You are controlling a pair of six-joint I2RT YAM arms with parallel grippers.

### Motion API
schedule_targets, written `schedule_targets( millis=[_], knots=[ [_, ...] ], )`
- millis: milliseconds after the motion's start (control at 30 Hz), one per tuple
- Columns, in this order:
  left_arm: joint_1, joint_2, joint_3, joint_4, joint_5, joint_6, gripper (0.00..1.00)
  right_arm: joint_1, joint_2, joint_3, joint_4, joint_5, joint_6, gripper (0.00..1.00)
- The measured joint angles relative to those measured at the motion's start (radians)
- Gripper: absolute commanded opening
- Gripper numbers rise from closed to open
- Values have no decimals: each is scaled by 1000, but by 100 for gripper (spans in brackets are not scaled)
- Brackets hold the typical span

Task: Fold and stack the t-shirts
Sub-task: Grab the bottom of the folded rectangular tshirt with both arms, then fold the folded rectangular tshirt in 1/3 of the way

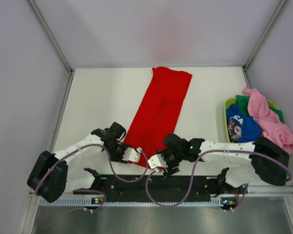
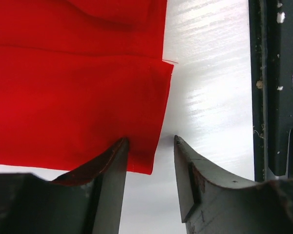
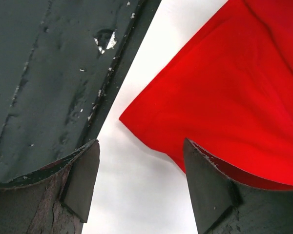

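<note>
The robot's right gripper needs to go down next onto the edge of the folded red t-shirt by its near corner, since that corner lies below the gripper's fingers and shows between them while they are open.
A bright red t-shirt lies folded into a long strip down the middle of the white table, plain side up. My left gripper is open at the strip's near left corner, one finger over the cloth, the other over bare table. My right gripper is open at the near right corner, its jaws straddling the cloth edge. A blue t-shirt with white lettering, a pink t-shirt and a dark green one lie heaped in the basket at the right.
A lime-green basket stands at the right edge of the table. A dark rail holding the arm bases runs along the near edge, close behind both grippers; it shows in the left wrist view and the right wrist view.
</note>
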Motion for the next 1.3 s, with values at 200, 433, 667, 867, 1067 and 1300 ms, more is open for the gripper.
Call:
schedule_targets(
  millis=[200,433,667,867,1067,1300],
  knots=[
    [-35,-5,-6,41,-31,-27,6,58,112,-2,88,66,3,50],
    [-71,-6,-4,52,-63,-81,0,79,170,26,92,78,22,0],
    [-97,-5,46,-46,20,-152,0,44,17,16,-13,76,54,0],
    [-102,47,245,-43,-16,-323,0,-158,-81,52,-13,55,152,0],
    [-53,270,532,24,-170,-476,0,-428,-12,130,41,43,271,0],
    [-4,595,917,46,-257,-550,0,-641,192,261,174,59,365,0]
  ],
)
